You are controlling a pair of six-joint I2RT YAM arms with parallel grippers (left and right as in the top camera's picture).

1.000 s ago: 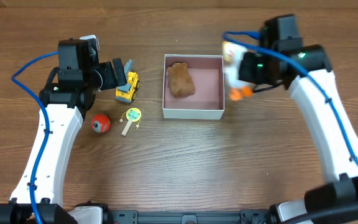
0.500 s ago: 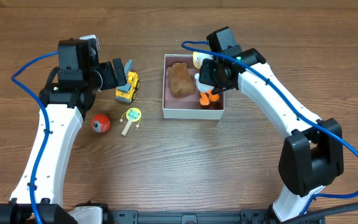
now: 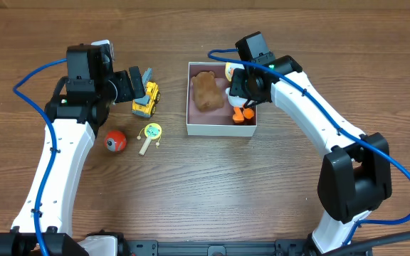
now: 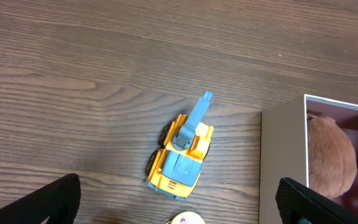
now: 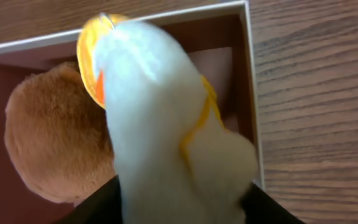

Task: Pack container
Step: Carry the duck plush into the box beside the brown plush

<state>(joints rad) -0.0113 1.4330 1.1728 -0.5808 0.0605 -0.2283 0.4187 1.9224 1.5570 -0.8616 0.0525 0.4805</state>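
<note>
My left gripper comes down toward the truck next, turning until the fingers straddle the truck's yellow body [image 3: 146, 101] [image 4: 181, 157], since the truck lies slanted.
The container [image 3: 219, 129] is a white square box with a pink inside, standing at the middle back of the table. A brown plush [image 3: 206, 91] lies in its left half. A white duck plush [image 3: 242, 114] with orange feet lies in its right half. My right gripper [image 3: 246, 89] hangs over the duck, jaws apart on either side of it. In the right wrist view the duck [image 5: 160, 112] fills the gap of that gripper [image 5: 179, 205], beside the brown plush [image 5: 48, 149] and the box rim [image 5: 250, 74]. My left gripper [image 3: 142, 80] is open above the yellow truck [image 3: 146, 99].
A red ball [image 3: 115, 141] and a yellow disc rattle [image 3: 151, 132] lie left of the box, below the truck. The left wrist view shows the truck [image 4: 180, 155], the rattle's top [image 4: 187, 219] and the box wall [image 4: 281, 162] between the open gripper [image 4: 182, 202].
My right arm swung left from beyond the box's right side to over it with the duck. Its jaws have since spread and the duck has sunk into the box. The left arm stayed still.
</note>
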